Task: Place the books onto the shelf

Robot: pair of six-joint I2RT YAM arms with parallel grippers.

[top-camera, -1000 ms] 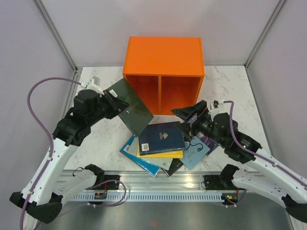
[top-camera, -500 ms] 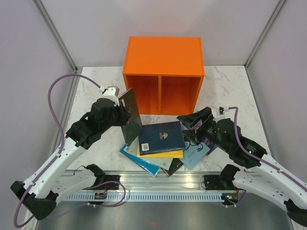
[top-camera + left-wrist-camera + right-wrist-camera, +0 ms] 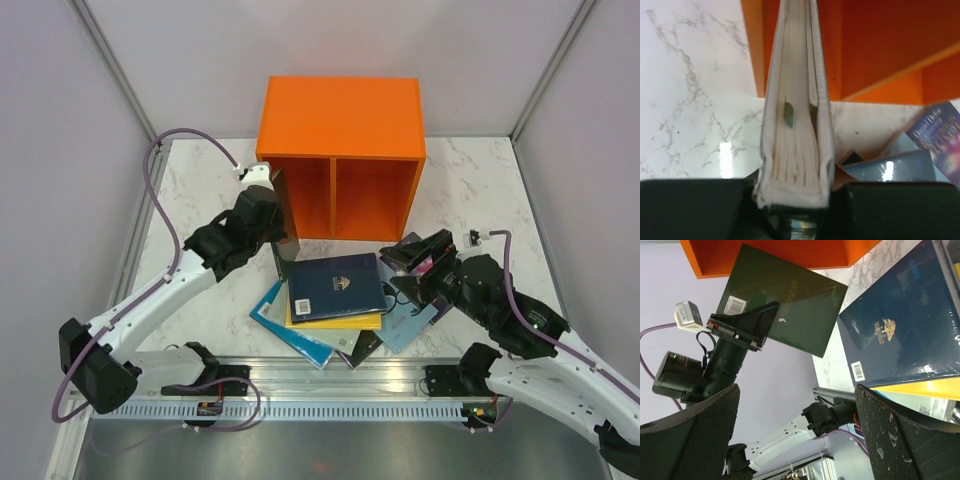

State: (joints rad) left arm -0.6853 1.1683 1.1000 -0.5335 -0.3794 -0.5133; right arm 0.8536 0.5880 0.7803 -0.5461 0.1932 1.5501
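The section of the shelf behind the upright book [image 3: 311, 195] [image 3: 833, 60] stands empty, so the left gripper needs to push outward into it, ease toward the section's outer side and let go of the book there.
My left gripper [image 3: 266, 212] is shut on a dark green book [image 3: 281, 245], held upright and edge-on just in front of the left compartment of the orange shelf [image 3: 340, 110]. In the left wrist view the book's page edge [image 3: 797, 120] stands clamped between the jaws of the left gripper [image 3: 796, 192], and the shelf [image 3: 880, 45] is right behind it. More books lie piled at the table's centre: navy [image 3: 337, 285] on top, then yellow [image 3: 330, 321], teal [image 3: 290, 328], light blue [image 3: 412, 322] and purple [image 3: 433, 292]. My right gripper [image 3: 420, 255] hangs open over the pile's right edge, with nothing between its fingers [image 3: 910, 440].
The marble table [image 3: 200, 200] is walled in by grey panels on three sides. An aluminium rail [image 3: 330, 405] with both arm bases runs along the near edge. The right wrist view shows the green book [image 3: 785, 310] in the left gripper [image 3: 745, 325], beside the navy book [image 3: 905, 325].
The left arm has turned the green book from tilted flat to upright and carried it back toward the shelf's left compartment. The right gripper has drifted a little right and nearer, still open.
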